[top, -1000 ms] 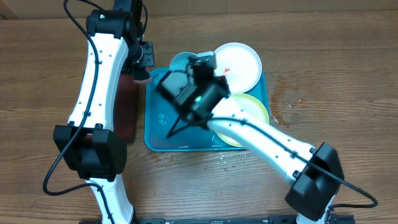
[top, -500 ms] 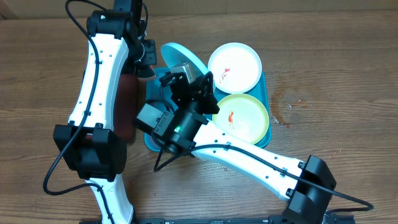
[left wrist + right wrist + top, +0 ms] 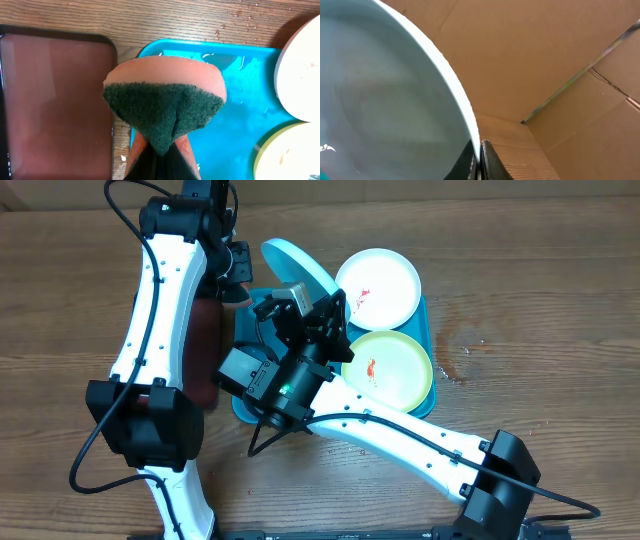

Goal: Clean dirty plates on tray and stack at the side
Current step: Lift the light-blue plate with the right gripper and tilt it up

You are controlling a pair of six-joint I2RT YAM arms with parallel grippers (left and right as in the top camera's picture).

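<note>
I should swing my right gripper to its right in the overhead view, over the open, water-spotted wood [image 3: 484,332] beside the tray, then level the plate, lower it and release it.
My right gripper [image 3: 318,298] is shut on the rim of the light blue plate [image 3: 296,265] and holds it tilted up on edge above the turquoise tray [image 3: 250,405]; the plate fills the left half of the right wrist view [image 3: 385,95], pinched between the fingers [image 3: 479,157]. The white plate [image 3: 378,285] with a red smear sits at the tray's far right. The yellow-green rimmed plate [image 3: 390,370], also smeared red, lies in front of it. My left gripper [image 3: 159,160] is shut on an orange sponge with a green scrub face [image 3: 165,107], over the tray's left edge [image 3: 150,50].
A black tray with a dark red inside [image 3: 50,100] lies left of the turquoise tray, also in the overhead view [image 3: 205,350]. Water drops spot the wood right of the tray [image 3: 465,345]. Cardboard walls [image 3: 560,60] stand behind the table.
A second ago the blue plate lay low in the tray under my right arm. The right gripper has since lifted it on edge and swung left. The left arm has stayed put.
</note>
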